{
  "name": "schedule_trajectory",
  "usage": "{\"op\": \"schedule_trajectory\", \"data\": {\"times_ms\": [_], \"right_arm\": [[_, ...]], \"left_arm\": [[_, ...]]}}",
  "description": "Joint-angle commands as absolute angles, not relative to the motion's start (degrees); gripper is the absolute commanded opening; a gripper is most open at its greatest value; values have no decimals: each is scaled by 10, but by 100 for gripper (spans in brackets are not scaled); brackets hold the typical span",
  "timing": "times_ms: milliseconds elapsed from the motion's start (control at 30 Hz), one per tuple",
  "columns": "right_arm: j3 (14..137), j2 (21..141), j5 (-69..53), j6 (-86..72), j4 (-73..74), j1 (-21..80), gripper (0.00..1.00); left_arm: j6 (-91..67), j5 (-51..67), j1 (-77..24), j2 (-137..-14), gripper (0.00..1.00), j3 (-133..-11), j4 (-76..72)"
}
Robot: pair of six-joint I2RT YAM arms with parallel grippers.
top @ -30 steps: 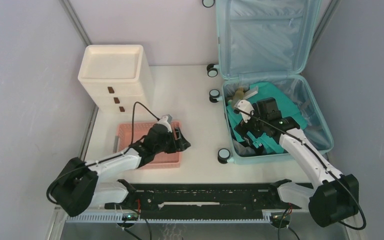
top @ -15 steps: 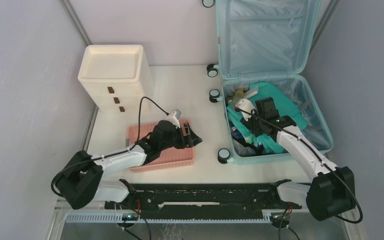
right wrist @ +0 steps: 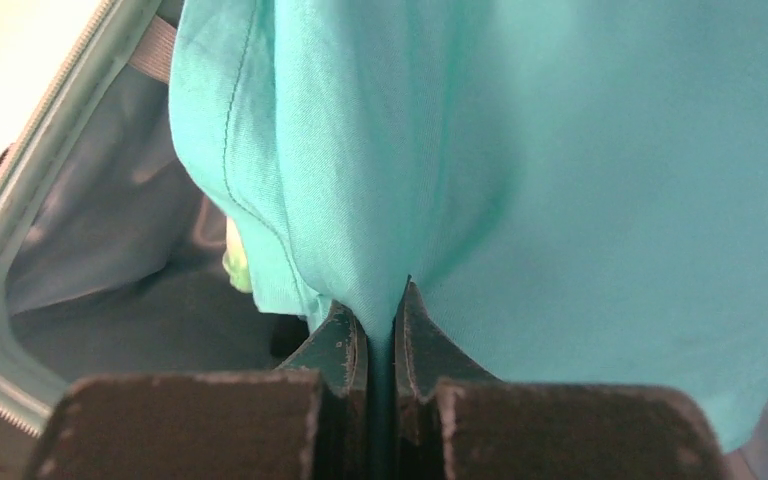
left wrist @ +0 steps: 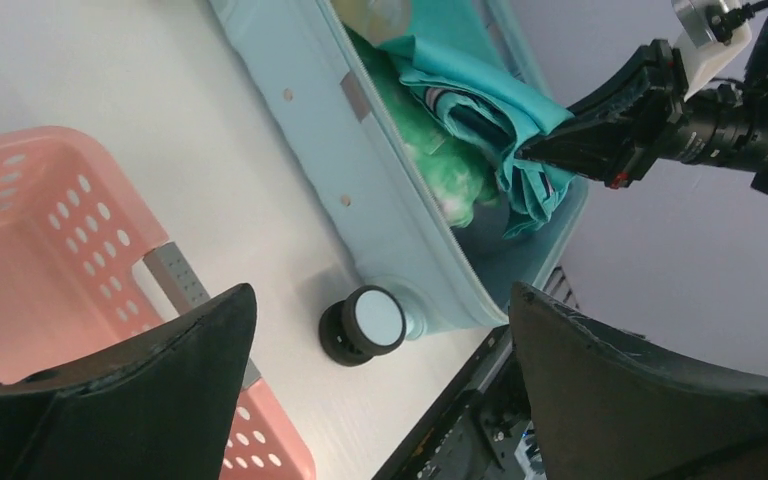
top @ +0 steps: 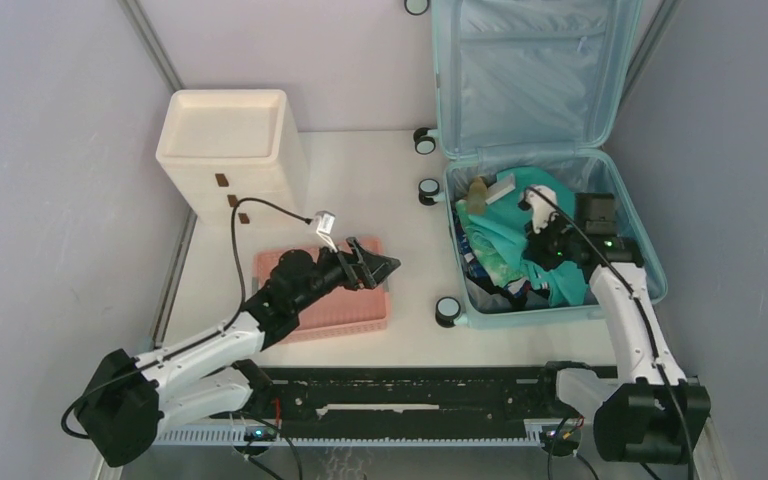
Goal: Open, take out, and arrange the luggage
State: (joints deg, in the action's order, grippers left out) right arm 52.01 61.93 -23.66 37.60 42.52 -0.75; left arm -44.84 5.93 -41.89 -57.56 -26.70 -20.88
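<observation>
I should move my left gripper to the right in the top view, over the luggage's side and onto the teal cloth's striped fold, which my right gripper leaves free.
The luggage lies open at the right of the table, its lid leaning on the back wall. A teal cloth and other soft items fill the lower half. My right gripper is inside it, shut on a fold of the teal cloth, which is pinched between the fingertips of the right gripper. My left gripper hovers open and holds nothing, over the right edge of the pink basket, pointing at the luggage. In the left wrist view, the luggage's side wall and a caster wheel lie ahead of the left gripper.
A cream-white drawer cabinet stands at the back left. The pink basket sits in front of it, left of the luggage. A black rail runs along the near edge. Grey walls close both sides.
My right gripper closed on the teal cloth and drew back to the right with it. My left gripper opened wide, and its arm swung up over the basket's right edge.
</observation>
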Motion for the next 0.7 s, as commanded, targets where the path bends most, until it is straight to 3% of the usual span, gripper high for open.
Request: {"op": "schedule_trajectory", "data": {"times_ms": [0,200,667], "right_arm": [[568,589,-387,400,502,-88,0],[616,611,-488,429,561,-157,0],[663,633,-568,437,610,-172,0]], "left_arm": [[-498,56,-421,-569,100,-240,-318],[-552,100,-450,-628,100,-279,-396],[-648,-57,-578,-871,100,-494,-449]]}}
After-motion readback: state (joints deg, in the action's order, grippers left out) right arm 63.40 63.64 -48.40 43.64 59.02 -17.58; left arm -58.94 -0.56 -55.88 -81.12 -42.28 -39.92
